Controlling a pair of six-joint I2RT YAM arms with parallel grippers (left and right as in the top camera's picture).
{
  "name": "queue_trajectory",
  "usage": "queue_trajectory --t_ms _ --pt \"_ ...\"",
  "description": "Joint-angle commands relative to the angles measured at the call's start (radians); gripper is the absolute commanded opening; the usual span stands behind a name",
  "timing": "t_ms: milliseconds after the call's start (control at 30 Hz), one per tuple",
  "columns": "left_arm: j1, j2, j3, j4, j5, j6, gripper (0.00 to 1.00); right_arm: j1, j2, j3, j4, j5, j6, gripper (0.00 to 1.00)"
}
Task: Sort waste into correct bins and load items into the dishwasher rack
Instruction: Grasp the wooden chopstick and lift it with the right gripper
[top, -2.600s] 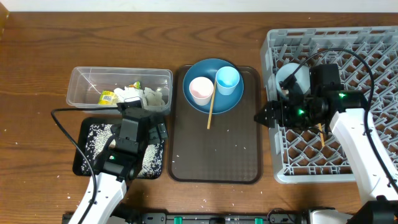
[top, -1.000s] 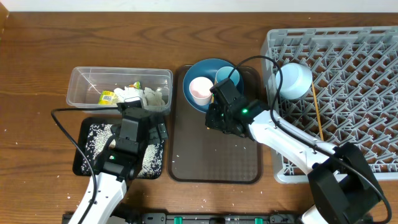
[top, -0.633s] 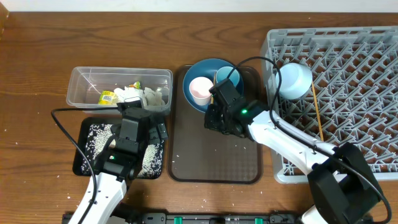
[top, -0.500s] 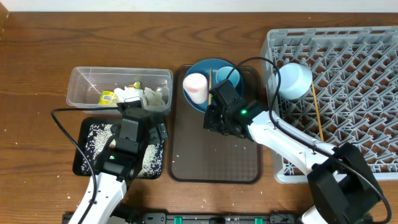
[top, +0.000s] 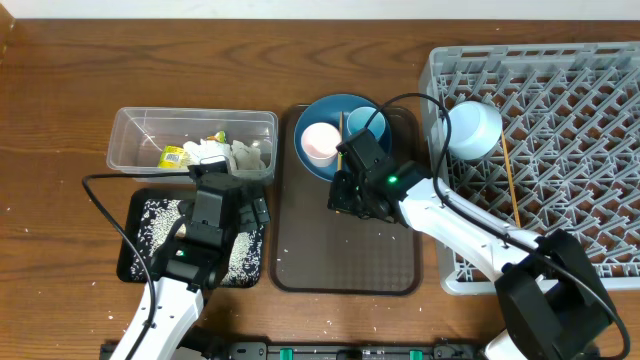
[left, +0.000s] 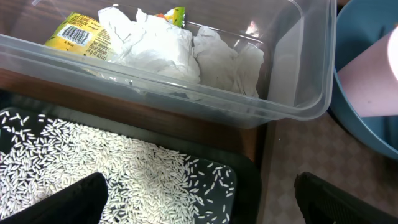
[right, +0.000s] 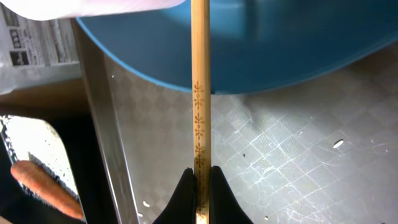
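Note:
My right gripper will lift next and move across to the rack (top: 580, 90), which is to its right in the overhead view. It will release beside the chopstick that is already lying there.
My right gripper (right: 200, 186) is shut on a wooden chopstick (right: 200, 93) low over the brown serving tray (top: 350, 255); the stick's far end lies across the dark blue plate (top: 318, 108) between the pink-lined cup (top: 321, 144) and the light blue cup (top: 366, 124). The white bowl (top: 473, 128) and another chopstick (top: 510, 180) lie in the grey dishwasher rack (top: 580, 90). My left gripper (left: 199, 205) hangs open over the black tray (top: 140, 205) of rice (left: 112, 168). Wrapper (left: 81, 34) and tissue (left: 161, 46) sit in the clear tub (top: 150, 125). A carrot (right: 46, 190) lies on the black tray.
A few stray rice grains dot the brown serving tray and the wooden table (top: 60, 120). The right arm (top: 450, 225) stretches from the front right, over the rack's front edge, to the serving tray. A black cable (top: 110, 215) loops left of the black tray.
My right jaws have closed on the chopstick. The pink-lined cup tipped for a moment and settled back upright. The left arm has not moved.

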Motion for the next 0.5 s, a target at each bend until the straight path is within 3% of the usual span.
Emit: queue_trajectory --t_ms 0,467 --pt "0.004 0.003 0.013 -0.002 -0.023 0.006 0.98 -0.001 -0.067 0.000 -0.008 -0.016 -0.051 0.01" --pt "0.004 0.003 0.013 -0.002 -0.023 0.006 0.98 -0.074 -0.342 0.000 -0.183 -0.012 -0.178 0.01"
